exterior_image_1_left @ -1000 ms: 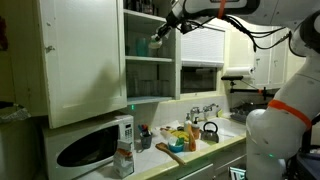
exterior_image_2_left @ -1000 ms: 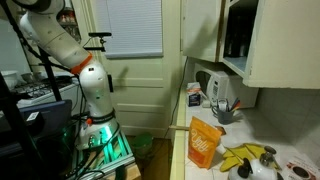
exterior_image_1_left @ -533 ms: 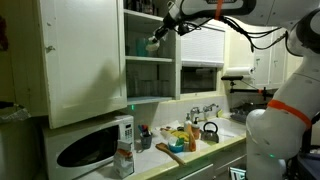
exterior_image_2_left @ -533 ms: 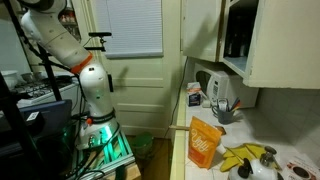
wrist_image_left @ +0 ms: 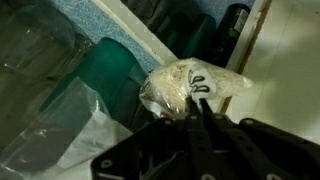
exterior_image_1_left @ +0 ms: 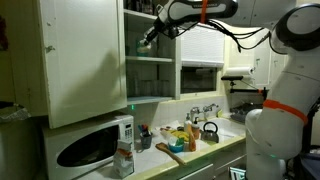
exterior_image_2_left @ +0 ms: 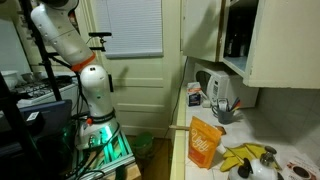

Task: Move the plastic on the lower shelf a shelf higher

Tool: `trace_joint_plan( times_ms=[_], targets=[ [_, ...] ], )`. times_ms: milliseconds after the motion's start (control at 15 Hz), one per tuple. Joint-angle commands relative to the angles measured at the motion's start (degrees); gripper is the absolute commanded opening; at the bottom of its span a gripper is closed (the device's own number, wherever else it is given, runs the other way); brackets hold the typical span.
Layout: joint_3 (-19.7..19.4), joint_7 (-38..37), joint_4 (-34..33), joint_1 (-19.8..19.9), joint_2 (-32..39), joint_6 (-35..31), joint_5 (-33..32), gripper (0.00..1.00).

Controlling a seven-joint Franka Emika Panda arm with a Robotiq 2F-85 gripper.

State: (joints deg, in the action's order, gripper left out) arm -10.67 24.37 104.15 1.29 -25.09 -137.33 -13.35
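Observation:
My gripper will next move outward past the shelf edge and onto the blue shelf surface (wrist_image_left: 111,35) beside the dark green container, because the bag still hangs at that shelf edge.
In the wrist view my gripper (wrist_image_left: 201,103) is shut on a crumpled clear plastic bag (wrist_image_left: 185,82) with pale contents and black print. The bag hangs in front of a shelf edge, next to a dark green container (wrist_image_left: 115,68). In an exterior view the gripper (exterior_image_1_left: 148,38) is inside the open upper cupboard, at the level of the higher shelf (exterior_image_1_left: 150,57); the pale plastic bag shows at its tip there. In the exterior view that shows the arm's base, only the arm (exterior_image_2_left: 62,40) shows; the gripper is out of frame above the top of the picture.
The open cupboard door (exterior_image_1_left: 82,60) stands beside the arm. A dark bottle (wrist_image_left: 232,25) and clear plastic (wrist_image_left: 45,110) crowd the shelf. Below are a microwave (exterior_image_1_left: 88,145), a sink tap (exterior_image_1_left: 203,109) and a cluttered counter (exterior_image_1_left: 185,140). An orange bag (exterior_image_2_left: 204,142) stands on the counter.
The arm has reached further left and deeper into the upper cupboard, carrying the gripper a short way at the level of the higher shelf.

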Motion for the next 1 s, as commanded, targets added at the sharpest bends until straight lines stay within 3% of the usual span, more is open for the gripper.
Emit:
trace_joint_plan(
  times_ms=[0,533,933],
  targets=[
    [-0.9,3.07,-9.47,0.03,7.44,1.28,1.1,0.01],
    [0.76,3.37,-21.27,1.4,17.18,2.68,0.59,0.01],
    [0.56,4.25,-26.34,2.95,21.48,4.56,2.03,0.01]
  ],
)
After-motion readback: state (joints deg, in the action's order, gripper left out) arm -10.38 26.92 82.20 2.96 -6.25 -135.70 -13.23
